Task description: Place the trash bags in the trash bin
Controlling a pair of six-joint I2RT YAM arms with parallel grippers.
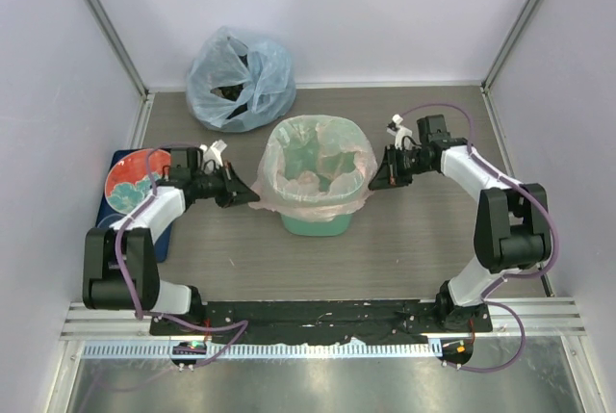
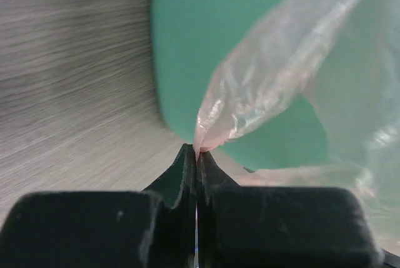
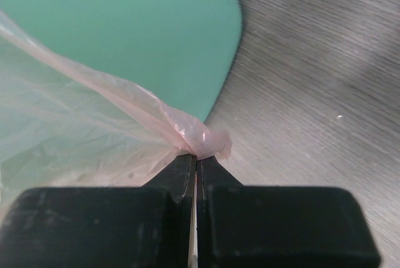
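Observation:
The bag still stands out from the bin's green side, so the right gripper needs to move down toward the tabletop (image 1: 374,205) (image 3: 247,134) beside the bin, then release the bag's pinched edge.
The mint-green trash bin (image 1: 318,224) stands upright at the table's middle. The pale-pink trash bag (image 1: 316,170) lines it, its edge folded over the rim. My left gripper (image 1: 252,193) is shut on the bag's left edge, just left of the bin. My right gripper (image 1: 375,182) is shut on the bag's right edge, just right of the bin. In the left wrist view the pink film (image 2: 262,87) runs from my shut gripper (image 2: 197,151) across the green bin wall (image 2: 206,37). In the right wrist view a pinched fold of bag (image 3: 200,137) sits at my gripper (image 3: 196,157), beside the bin (image 3: 137,24).
A bulging pale-blue plastic bag (image 1: 239,78) sits at the back, behind the bin. A red-and-teal plate (image 1: 133,180) rests on a dark blue block (image 1: 117,209) at the left, under my left arm. Walls close in on both sides and the back.

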